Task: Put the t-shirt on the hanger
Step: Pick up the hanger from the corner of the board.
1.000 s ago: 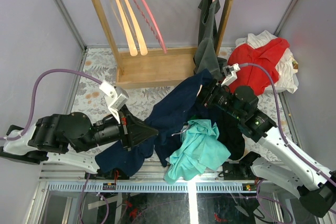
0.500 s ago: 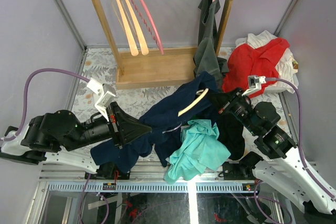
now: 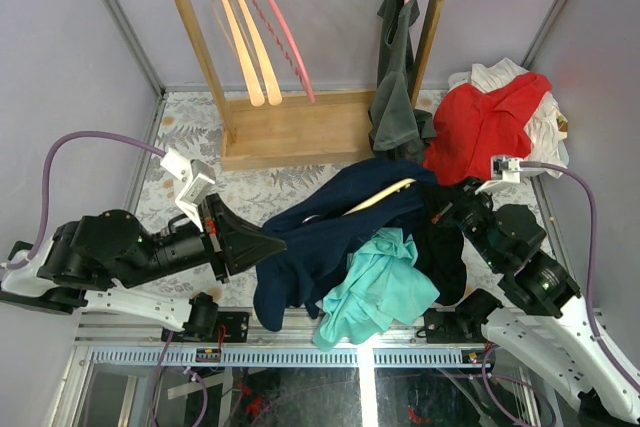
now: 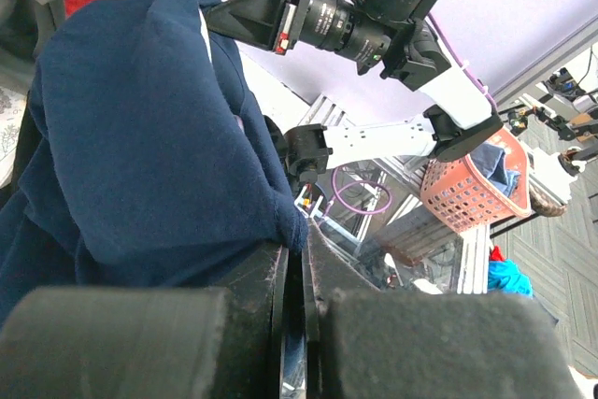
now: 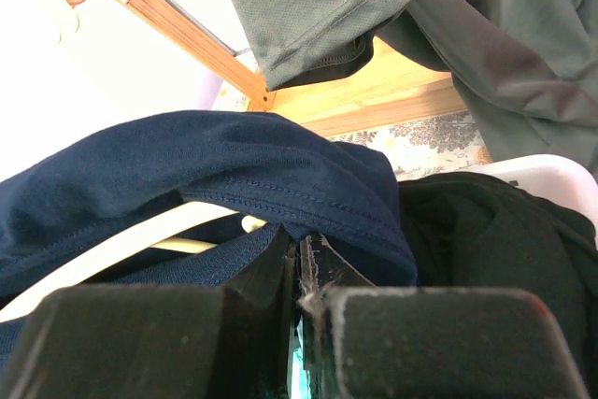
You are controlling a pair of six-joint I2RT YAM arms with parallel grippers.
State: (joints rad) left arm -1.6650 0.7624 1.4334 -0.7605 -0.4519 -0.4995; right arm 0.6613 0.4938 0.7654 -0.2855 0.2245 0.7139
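Observation:
I will next swing my left gripper, tilting down, over the navy cloth beside the teal garment to its right in the top view, then let go of the edge.
The dark navy t-shirt is stretched between my two grippers above the table. A slim cream hanger pokes out of the cloth near its right end. My left gripper is shut on the shirt's left edge; in the left wrist view the cloth bunches over the closed fingertips. My right gripper is shut on the shirt's hem; in the right wrist view the navy fabric drapes over the jaws, with the cream hanger just left of them.
A teal garment and a black garment lie under the shirt. A wooden rack at the back holds light-wood hangers, pink hangers and a grey-green top. Red and white clothes lie at the right.
Both arms pulled apart, the right one moving right and to the front, stretching the navy t-shirt out between them. The cloth now covers less of the cream hanger.

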